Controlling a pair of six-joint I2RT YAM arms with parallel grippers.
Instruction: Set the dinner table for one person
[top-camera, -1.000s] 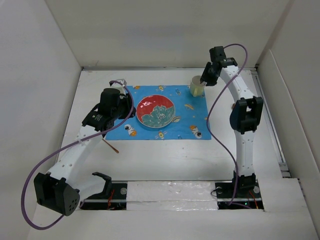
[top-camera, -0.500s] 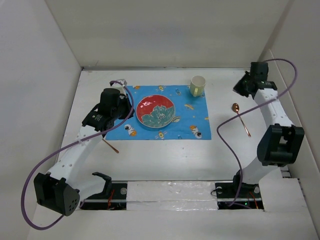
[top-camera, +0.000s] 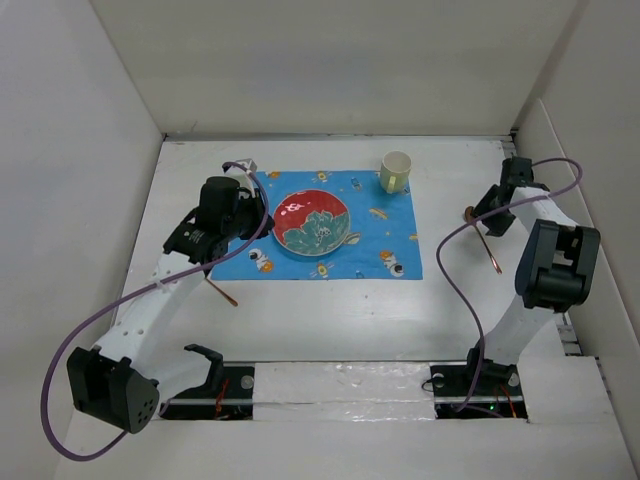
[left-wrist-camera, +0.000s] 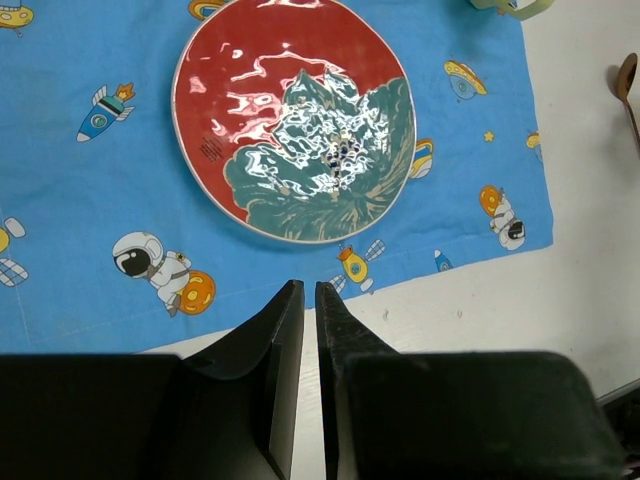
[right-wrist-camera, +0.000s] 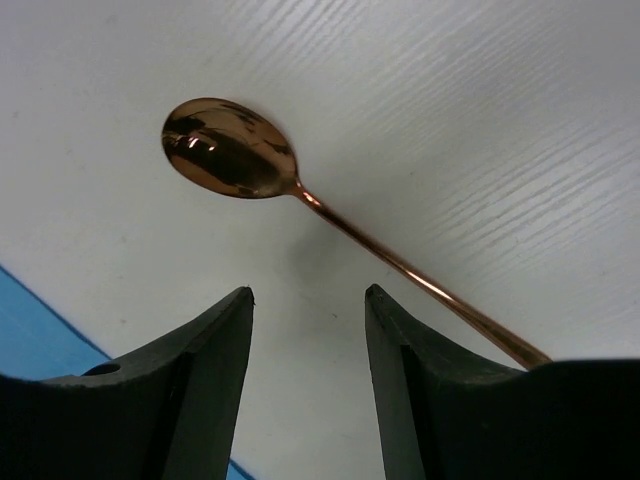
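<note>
The spoon's handle is still beyond the fingers, so the robot's right gripper should next go down toward the spoon and put its open fingers on both sides of the thin handle just behind the bowl (top-camera: 479, 232) (right-wrist-camera: 332, 216).
The white dinner table (top-camera: 330, 310) holds a blue cartoon-print cloth (top-camera: 370, 235). On the cloth are a red and teal plate (top-camera: 311, 222) and, at its far right corner, a pale mug (top-camera: 396, 171). A copper spoon (top-camera: 486, 243) lies on the table right of the cloth. My right gripper (top-camera: 480, 214) is low over the spoon's bowl; in the right wrist view it (right-wrist-camera: 308, 290) is open, with the spoon (right-wrist-camera: 230, 150) just ahead of the fingertips. My left gripper (left-wrist-camera: 309, 285) is slightly open and empty, hovering by the cloth's left side (top-camera: 252, 212).
A second copper utensil (top-camera: 224, 293) lies on the table near the cloth's front left corner, partly under my left arm. White upright panels (top-camera: 90, 200) close in the table at left, back and right. A purple cable (top-camera: 450, 260) loops beside my right arm.
My right arm has left the mug on the cloth, swung right and come down over the spoon. My left arm has not moved.
</note>
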